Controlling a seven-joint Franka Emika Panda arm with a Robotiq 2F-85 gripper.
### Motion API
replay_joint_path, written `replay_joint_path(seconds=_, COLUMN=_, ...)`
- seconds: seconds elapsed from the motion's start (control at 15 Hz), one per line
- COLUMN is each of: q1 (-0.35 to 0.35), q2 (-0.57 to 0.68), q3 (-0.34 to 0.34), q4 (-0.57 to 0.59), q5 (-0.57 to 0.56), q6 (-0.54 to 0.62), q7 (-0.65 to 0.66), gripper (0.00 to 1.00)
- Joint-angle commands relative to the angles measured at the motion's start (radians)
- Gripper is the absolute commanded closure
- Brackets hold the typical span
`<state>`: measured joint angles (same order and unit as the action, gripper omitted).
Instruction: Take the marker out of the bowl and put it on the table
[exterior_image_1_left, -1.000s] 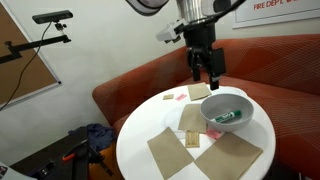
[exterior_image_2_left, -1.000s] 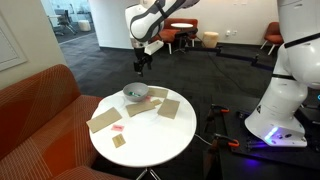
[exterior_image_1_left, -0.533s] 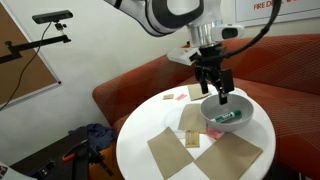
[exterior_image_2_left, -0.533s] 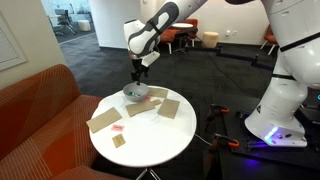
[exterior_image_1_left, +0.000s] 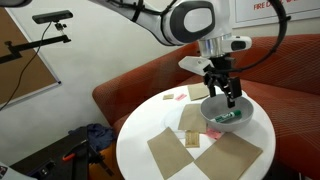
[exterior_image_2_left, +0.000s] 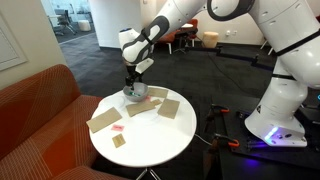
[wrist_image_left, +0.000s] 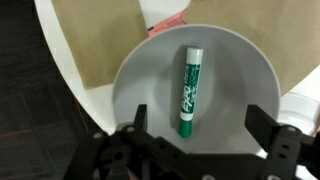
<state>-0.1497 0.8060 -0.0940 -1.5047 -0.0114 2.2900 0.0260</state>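
My gripper's open fingers are on either side of the marker's green printed part (exterior_image_1_left: 231, 116) (wrist_image_left: 188, 102) beside its cap. I should lower my gripper into the bowl onto that part next.
The marker (wrist_image_left: 189, 90), mostly green with a white end and white print, lies in the middle of the pale grey-white bowl (wrist_image_left: 135, 70). In an exterior view the marker (exterior_image_1_left: 227, 116) shows inside the bowl (exterior_image_1_left: 211, 114) at the table's far side. My gripper (wrist_image_left: 205, 122) is open and empty, lowered over the bowl with one finger on each side of the marker's green end, not touching it. It shows in both exterior views (exterior_image_1_left: 229, 98) (exterior_image_2_left: 130, 88), just above the bowl (exterior_image_2_left: 137, 92). The round white table (exterior_image_2_left: 150, 140) carries the bowl.
Tan paper squares (exterior_image_1_left: 170, 150) (exterior_image_2_left: 168, 108) lie on the table. A small pink scrap (exterior_image_2_left: 117, 127) lies near one of them. The red-brown curved sofa (exterior_image_1_left: 140, 80) wraps behind the table. A white robot base (exterior_image_2_left: 280, 105) stands on a black table.
My gripper has come down and across from above the table to just over the bowl, staying open. The marker and bowl have not moved.
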Motion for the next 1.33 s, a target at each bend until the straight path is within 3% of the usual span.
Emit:
replay_joint_path(seconds=0.0, q1=-0.013, q2=0.084, q3=0.013, q4=0.117, q5=0.022, q6=-0.036, q7=-0.010, gripper=0.00)
replay_joint_path(seconds=0.8, q1=-0.024, q2=0.191, q3=0.020, q4=0.227, q5=0.030, q6=-0.073, q7=-0.016, gripper=0.01)
replay_joint_path(seconds=0.93, q1=-0.027, q2=0.201, q3=0.021, q4=0.240, q5=0.031, q6=-0.086, q7=-0.019, gripper=0.09)
replay_joint_path(seconds=1.0, q1=-0.028, q2=0.205, q3=0.021, q4=0.245, q5=0.031, q6=-0.091, q7=-0.019, gripper=0.22)
replay_joint_path(seconds=1.27, q1=-0.030, q2=0.222, q3=0.021, q4=0.265, q5=0.030, q6=-0.113, q7=-0.021, gripper=0.47)
